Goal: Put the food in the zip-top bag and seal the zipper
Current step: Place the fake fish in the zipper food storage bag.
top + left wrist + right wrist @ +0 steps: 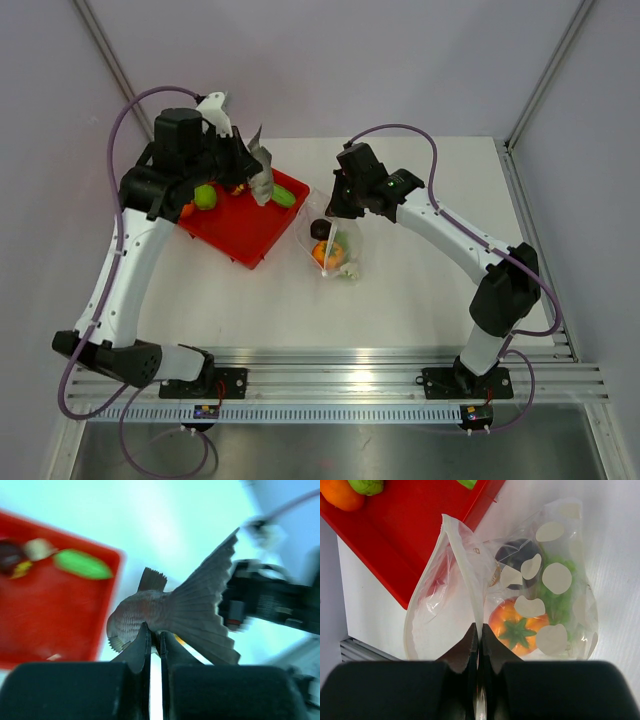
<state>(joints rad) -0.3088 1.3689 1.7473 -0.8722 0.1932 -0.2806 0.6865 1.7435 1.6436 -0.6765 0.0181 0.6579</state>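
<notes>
The bag's mouth [312, 226] is open, so I will move my left gripper to the right in the top view, bring it down there and let go of the fish [261, 176].
My left gripper [155, 640] is shut on a grey toy fish [170, 610], gripping it by the base of its tail. In the top view this fish [261, 176] hangs above the right end of the red tray [240, 235]. The zip-top bag [540, 580] lies on the table right of the tray, mouth held open. My right gripper [479, 632] is shut on its mouth edge, where the zipper [461, 565] strip runs. Inside the bag lie an orange tomato-like piece [512, 625], a dark purple piece [517, 552] and green leafy food [560, 600].
In the tray remain a green round piece [205, 196], an orange piece [188, 210] and a long green piece [285, 197]. Frame posts stand at the table's back corners. The left wrist view is motion-blurred and shows the right arm [270, 600] beyond the fish.
</notes>
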